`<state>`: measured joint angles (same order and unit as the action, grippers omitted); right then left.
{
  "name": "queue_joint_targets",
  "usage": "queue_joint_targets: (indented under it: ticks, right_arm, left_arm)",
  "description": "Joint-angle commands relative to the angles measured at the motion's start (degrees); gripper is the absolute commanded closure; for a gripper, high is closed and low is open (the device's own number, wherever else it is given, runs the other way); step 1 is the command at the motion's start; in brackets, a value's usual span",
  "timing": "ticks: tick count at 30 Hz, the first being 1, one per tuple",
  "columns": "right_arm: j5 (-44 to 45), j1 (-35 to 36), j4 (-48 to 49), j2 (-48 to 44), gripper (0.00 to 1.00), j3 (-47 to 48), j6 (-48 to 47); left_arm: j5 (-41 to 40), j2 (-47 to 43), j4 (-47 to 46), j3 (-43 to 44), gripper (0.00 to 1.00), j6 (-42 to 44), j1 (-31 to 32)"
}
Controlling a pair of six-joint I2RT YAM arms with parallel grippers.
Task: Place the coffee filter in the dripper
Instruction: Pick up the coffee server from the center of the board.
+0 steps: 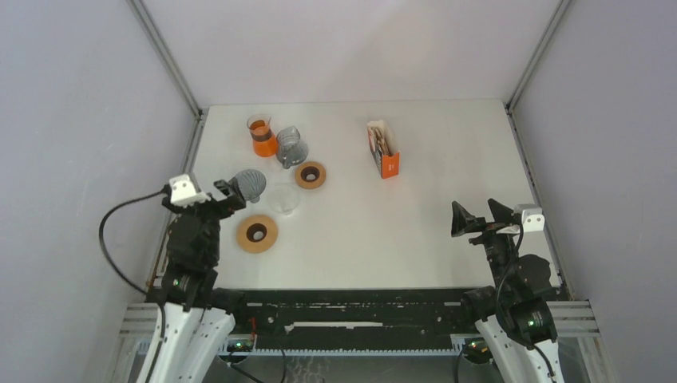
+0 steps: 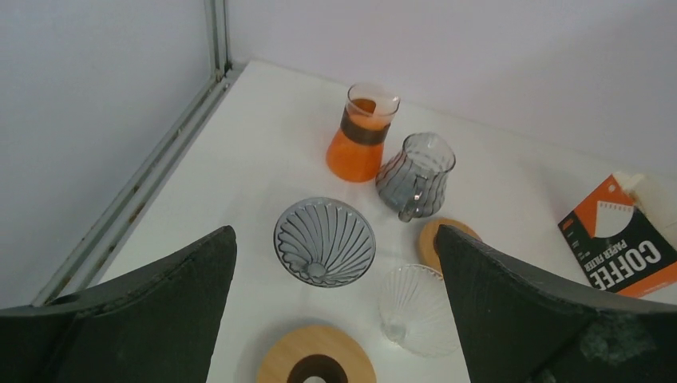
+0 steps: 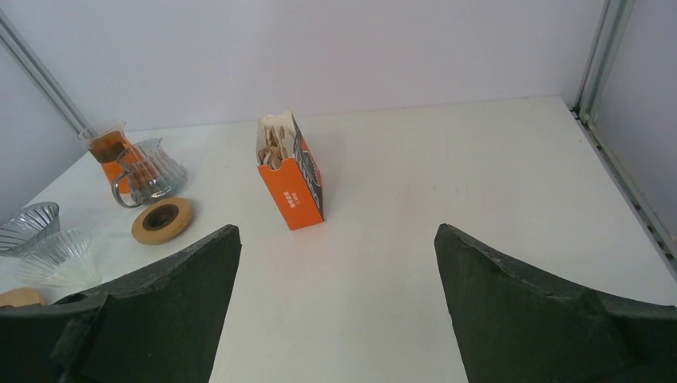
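My left gripper is to move outward past the grey dripper and onto the orange carafe's rail-side rim (image 1: 248, 123) (image 2: 350, 97), because the grey glass carafe crowds its other side.
Brown paper coffee filters (image 3: 275, 141) stand in an open orange box (image 1: 384, 152) at the back right of the table; the box (image 2: 619, 239) also shows in the left wrist view. A smoked-grey ribbed dripper (image 1: 251, 182) lies on the left, with a clear glass dripper (image 1: 283, 198) beside it. My left gripper (image 1: 227, 197) hangs open just short of the grey dripper (image 2: 325, 241), nothing between its fingers. My right gripper (image 1: 477, 209) is open over bare table at the right, well short of the box (image 3: 291, 171).
Two wooden rings (image 1: 257, 233) (image 1: 310, 175) lie near the drippers. An orange carafe (image 1: 261, 136) and a grey glass carafe (image 1: 290, 148) stand at the back left. Enclosure walls and metal rails (image 1: 194, 136) border the table.
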<state>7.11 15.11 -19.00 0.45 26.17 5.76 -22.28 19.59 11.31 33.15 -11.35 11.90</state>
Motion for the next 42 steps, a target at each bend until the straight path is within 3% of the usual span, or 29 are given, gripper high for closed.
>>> queue_joint_targets:
  ticks: [1, 15, 22, 31, 42]
  right_arm:
    - [0.45, 0.63, 2.96, -4.24, 0.00, -0.45, -0.36]
    - [0.26, 0.98, 3.61, -3.80, 0.00, -1.25, -0.94]
    - [0.36, 0.97, 3.99, -3.13, 0.00, -1.64, -1.35]
    - [0.27, 0.79, 4.13, -1.81, 0.00, -1.89, -1.71]
    - [0.06, 0.71, 3.91, -0.48, 0.00, -1.83, -1.97]
  left_arm:
    - [-1.74, 9.36, -2.70, 7.42, 0.00, -2.92, -0.39]
    - [0.52, 41.82, -3.09, 25.39, 0.00, -8.83, -2.76]
    - [10.75, 61.45, 6.08, 41.73, 0.00, -15.23, -9.17]
    - [24.12, 76.81, 6.75, 53.02, 0.20, -20.01, -16.18]
    - [27.54, 91.55, 12.00, 66.82, 0.37, -20.01, -18.82]
